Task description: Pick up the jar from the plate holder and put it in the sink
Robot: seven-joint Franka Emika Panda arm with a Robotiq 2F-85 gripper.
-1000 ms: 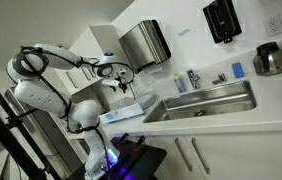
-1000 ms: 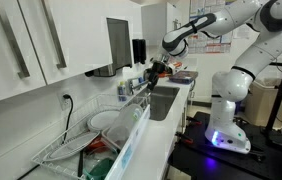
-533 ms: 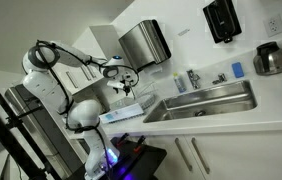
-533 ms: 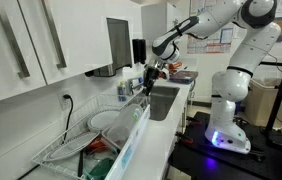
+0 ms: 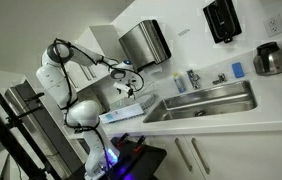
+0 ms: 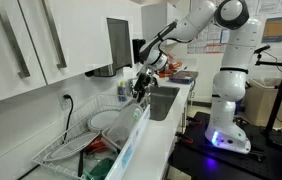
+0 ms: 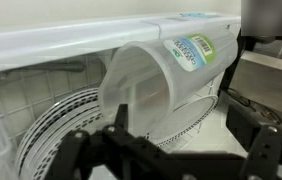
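Note:
The jar's rim will come between the spread fingers of my gripper next, as I lower it toward the jar's open end (image 6: pixel 138 106) (image 7: pixel 155 103).
The jar (image 7: pixel 156 78) is a translucent plastic container with a blue-green label. It lies tilted on its side in the plate holder (image 7: pixel 21 100), resting against white plates. My gripper (image 7: pixel 166 152) is open, its dark fingers (image 7: pixel 253 140) spread wide just short of the jar, touching nothing. In both exterior views the gripper (image 5: pixel 128 88) (image 6: pixel 141 86) hovers over the plate holder (image 5: pixel 121 110) (image 6: pixel 81 140). The sink (image 5: pixel 206 100) lies beside it and also shows in an exterior view (image 6: pixel 164 102).
White plates (image 7: pixel 66 135) (image 6: pixel 106 120) stand in the rack. A steel paper-towel dispenser (image 5: pixel 144 42) hangs on the wall above it. A faucet (image 5: pixel 193 79), a blue sponge (image 5: pixel 237 70) and a round steel pot (image 5: pixel 273 58) sit behind the sink.
The arm's elbow and shoulder have swung toward the rack. The gripper has shifted slightly toward the rack and stays open over it.

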